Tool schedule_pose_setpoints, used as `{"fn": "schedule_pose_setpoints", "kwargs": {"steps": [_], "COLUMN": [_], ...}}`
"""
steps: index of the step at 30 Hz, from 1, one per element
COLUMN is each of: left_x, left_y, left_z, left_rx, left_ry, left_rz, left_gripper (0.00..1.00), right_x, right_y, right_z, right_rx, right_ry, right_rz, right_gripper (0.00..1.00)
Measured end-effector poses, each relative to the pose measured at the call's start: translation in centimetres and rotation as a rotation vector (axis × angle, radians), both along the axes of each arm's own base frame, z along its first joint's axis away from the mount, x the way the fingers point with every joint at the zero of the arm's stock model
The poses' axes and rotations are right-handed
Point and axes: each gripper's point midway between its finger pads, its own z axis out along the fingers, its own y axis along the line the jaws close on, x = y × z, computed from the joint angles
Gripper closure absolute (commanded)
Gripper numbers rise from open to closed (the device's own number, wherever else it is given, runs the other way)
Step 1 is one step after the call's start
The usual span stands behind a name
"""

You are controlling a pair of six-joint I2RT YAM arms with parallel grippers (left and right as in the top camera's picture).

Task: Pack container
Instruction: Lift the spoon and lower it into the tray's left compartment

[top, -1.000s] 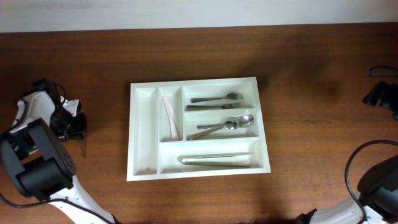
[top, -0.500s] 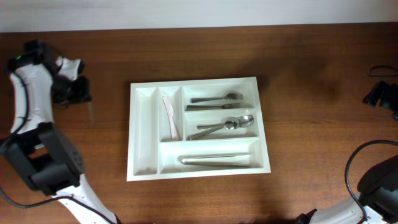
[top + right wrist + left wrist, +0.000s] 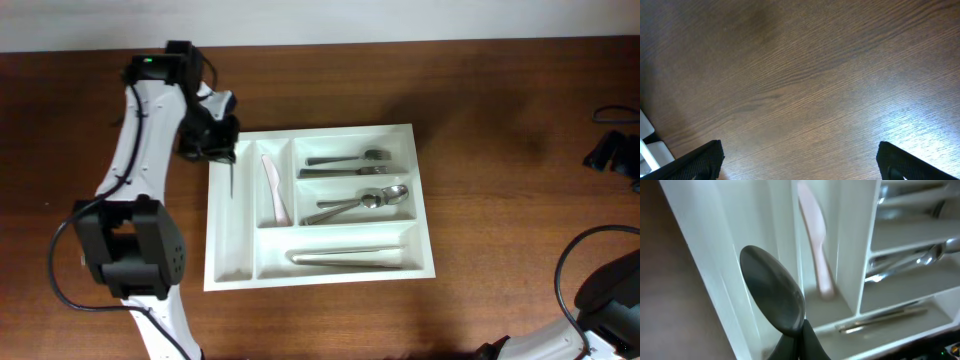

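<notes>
My left gripper should move back, turn along the container's narrow section (image 3: 747,240) beside the pink knife, then lower the spoon into that empty section.
The container (image 3: 320,131) is a large white cutlery tray in the middle of the table. My left gripper (image 3: 221,150) hangs over its upper left corner, shut on a dark grey spoon (image 3: 231,177). In the left wrist view the spoon's bowl (image 3: 772,297) sticks out beyond my shut gripper (image 3: 801,331), above the leftmost narrow compartment (image 3: 747,240). My right gripper (image 3: 800,161) stands open over bare wood with nothing between its fingers. In the overhead view the right gripper (image 3: 608,150) sits at the far right edge.
A pale pink knife (image 3: 274,190) lies in the second narrow compartment. Metal forks (image 3: 350,158), spoons (image 3: 360,202) and long metal pieces (image 3: 350,257) fill the three wide compartments. Brown wooden table (image 3: 500,100) surrounds the tray.
My left arm has swung from the table's far left up and rightward to the tray's upper left corner, carrying the dark spoon. The right arm has not moved.
</notes>
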Motion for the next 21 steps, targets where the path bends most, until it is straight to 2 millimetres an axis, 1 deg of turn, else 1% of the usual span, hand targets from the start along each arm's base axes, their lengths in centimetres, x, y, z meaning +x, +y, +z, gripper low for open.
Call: {"fn": "schedule_pose_setpoints", "kwargs": {"steps": [2,4,9,14,16,17,21], "left_x": [-0.9,-1.8,-2.5,-3.3,-3.7,-3.9,-3.9], "left_y": [-0.2,0.3,1.9,2.6,2.7,2.7,2.8], "left_z": [-0.1,-0.2,-0.4,-1.4,-1.9,-2.0,-2.2], "left_rx": [0.030,0.090,0.187,0.229,0.237,0.238,0.243], "left_ry": [0.039,0.079,0.112,0.149,0.167,0.173,0.173], "left_rz": [0.011,0.029,0.071,0.081,0.083,0.084,0.089], "left_gripper": [0.98,0.98,0.98,0.98,0.93,0.89,0.82], "right_x": [0.0,0.0,0.0,0.0,0.0,0.0,0.0], "right_y": [0.0,0.0,0.0,0.0,0.0,0.0,0.0], "right_z": [0.0,0.0,0.0,0.0,0.0,0.0,0.0], "right_rx": [0.000,0.000,0.000,0.000,0.000,0.000,0.000], "right_ry": [0.000,0.000,0.000,0.000,0.000,0.000,0.000], "right_rz": [0.000,0.000,-0.001,0.000,0.000,0.000,0.000], "right_gripper": [0.01,0.01,0.01,0.01,0.01,0.01,0.01]}}
